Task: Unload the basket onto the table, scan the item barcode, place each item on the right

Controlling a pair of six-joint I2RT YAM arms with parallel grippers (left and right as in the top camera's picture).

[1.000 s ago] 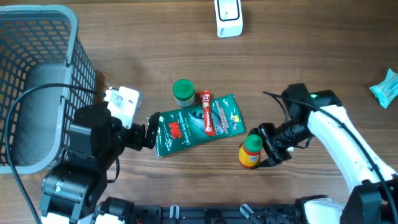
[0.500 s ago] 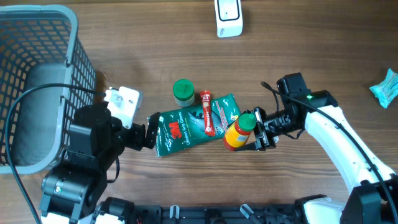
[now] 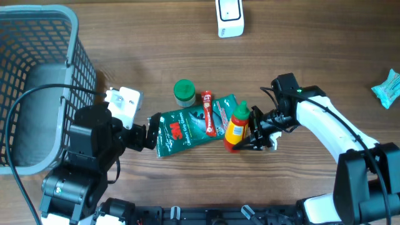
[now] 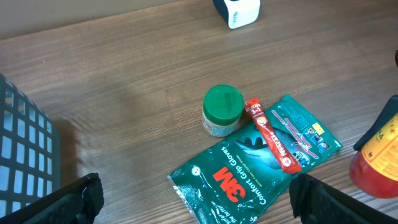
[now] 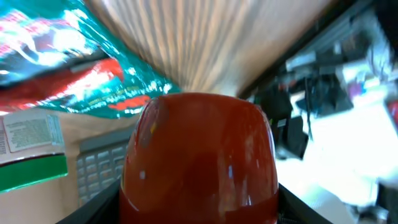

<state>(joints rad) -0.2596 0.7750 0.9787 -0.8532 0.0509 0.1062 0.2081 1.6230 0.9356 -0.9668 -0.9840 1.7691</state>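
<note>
The bottle in my right gripper needs to go next to the white scanner (image 3: 229,17), as that stands outward. Then the bottle should go down onto the bare tabletop beside the blue packet, where I will release it.
A red sauce bottle (image 3: 236,127) with a yellow label and green cap is held in my right gripper (image 3: 253,132), which is shut on its body. The bottle hangs over the right edge of a green 3M glove pouch (image 3: 194,127), cap pointing toward the table's far side. Its red base (image 5: 199,155) fills the right wrist view, and its edge (image 4: 377,167) shows at the right of the left wrist view. No barcode shows. The white scanner (image 3: 229,17) stands at the far edge. My left gripper (image 3: 152,132) is open at the pouch's left end, holding nothing.
A green-lidded jar (image 3: 184,92) stands by the pouch and a red stick packet (image 3: 210,113) lies on it. A grey mesh basket (image 3: 74,44) fills the left side. A blue packet (image 3: 388,87) sits at the right edge.
My right gripper has carried the bottle left, from right of the pouch to above the pouch's right edge, and turned it. The left arm has not moved.
</note>
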